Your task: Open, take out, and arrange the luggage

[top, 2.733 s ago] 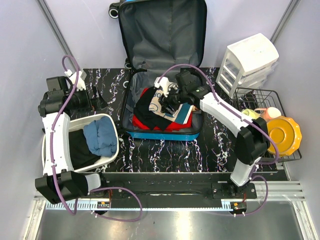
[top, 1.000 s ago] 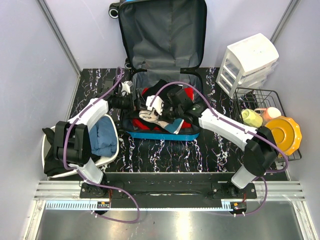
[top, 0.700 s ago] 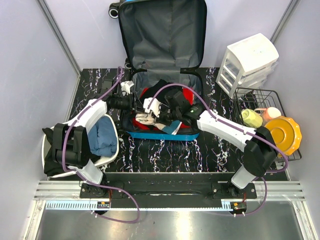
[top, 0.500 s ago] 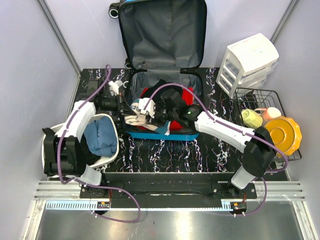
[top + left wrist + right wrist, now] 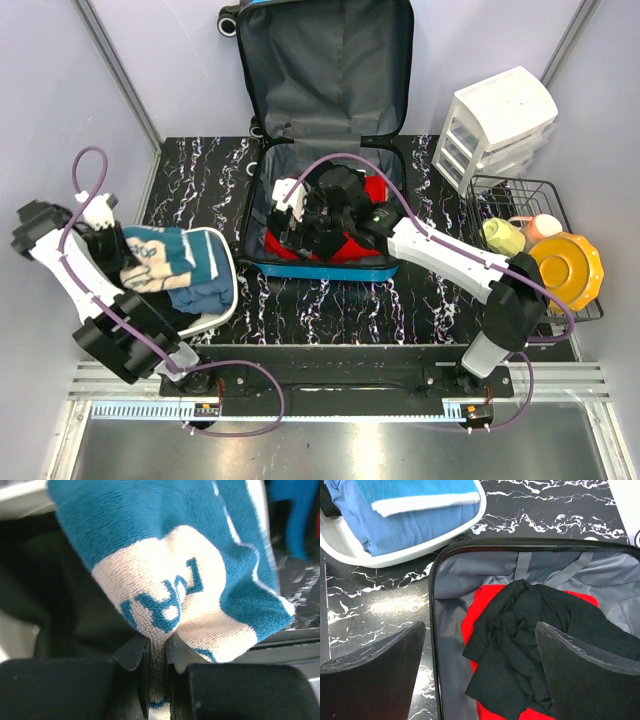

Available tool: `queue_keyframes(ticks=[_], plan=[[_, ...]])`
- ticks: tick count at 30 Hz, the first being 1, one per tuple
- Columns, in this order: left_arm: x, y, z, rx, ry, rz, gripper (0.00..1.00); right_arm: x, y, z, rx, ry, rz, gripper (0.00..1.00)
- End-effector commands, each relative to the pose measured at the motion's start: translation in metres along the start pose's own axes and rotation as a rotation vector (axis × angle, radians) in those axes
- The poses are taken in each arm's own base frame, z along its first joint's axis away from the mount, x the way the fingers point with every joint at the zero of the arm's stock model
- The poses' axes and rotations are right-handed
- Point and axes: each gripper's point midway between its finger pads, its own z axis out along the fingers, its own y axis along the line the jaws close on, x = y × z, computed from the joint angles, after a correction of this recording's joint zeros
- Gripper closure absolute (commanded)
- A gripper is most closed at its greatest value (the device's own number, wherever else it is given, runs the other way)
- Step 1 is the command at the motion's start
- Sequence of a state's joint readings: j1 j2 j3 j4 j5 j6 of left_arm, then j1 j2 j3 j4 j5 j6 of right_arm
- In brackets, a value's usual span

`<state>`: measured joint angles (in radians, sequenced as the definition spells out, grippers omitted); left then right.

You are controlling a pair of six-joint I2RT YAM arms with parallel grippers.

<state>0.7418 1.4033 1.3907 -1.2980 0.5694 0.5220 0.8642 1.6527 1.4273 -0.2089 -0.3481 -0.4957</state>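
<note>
The towel's loose end is already lying over the tub (image 5: 215,310), so my left gripper will next move the towel back, down and left in the top view, and only then let go of it.
The luggage (image 5: 320,270) lies open on the table, its grey-lined lid (image 5: 325,70) standing upright at the back. In its base lie a red garment (image 5: 350,248) and a crumpled black garment (image 5: 530,630) on top of the red garment (image 5: 480,610). My right gripper (image 5: 297,228) hovers over the left half of the base, open, with nothing between its fingers (image 5: 370,665). My left gripper (image 5: 118,258) is far left, shut on a teal-and-white towel (image 5: 165,250) that drapes over the white tub (image 5: 215,310). The towel (image 5: 165,575) is pinched in my left gripper (image 5: 157,655).
The tub also holds a folded blue cloth (image 5: 205,290) and dark clothing. A white drawer unit (image 5: 500,125) stands at the back right. In front of it a wire basket (image 5: 520,190) holds a yellow plate (image 5: 568,268) and cups (image 5: 503,236).
The left gripper closed on the towel at the suitcase and carried it left, over the tub. The right gripper let go, opened wide and drew back over the suitcase.
</note>
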Motion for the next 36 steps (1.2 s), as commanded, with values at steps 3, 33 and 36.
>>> queue_keyframes(ticks=[3,33,36], plan=[[0.098,0.044,-0.043,-0.082,0.262,0.067,1.0,0.008,0.004,0.002,-0.013,0.026,0.062,0.0],[0.025,0.093,-0.09,-0.648,0.094,0.207,0.13,0.035,-0.02,-0.007,0.023,0.104,0.168,0.0],[0.02,0.08,-0.09,-0.595,0.111,0.209,0.13,0.037,-0.023,-0.011,0.03,0.11,0.173,0.0]])
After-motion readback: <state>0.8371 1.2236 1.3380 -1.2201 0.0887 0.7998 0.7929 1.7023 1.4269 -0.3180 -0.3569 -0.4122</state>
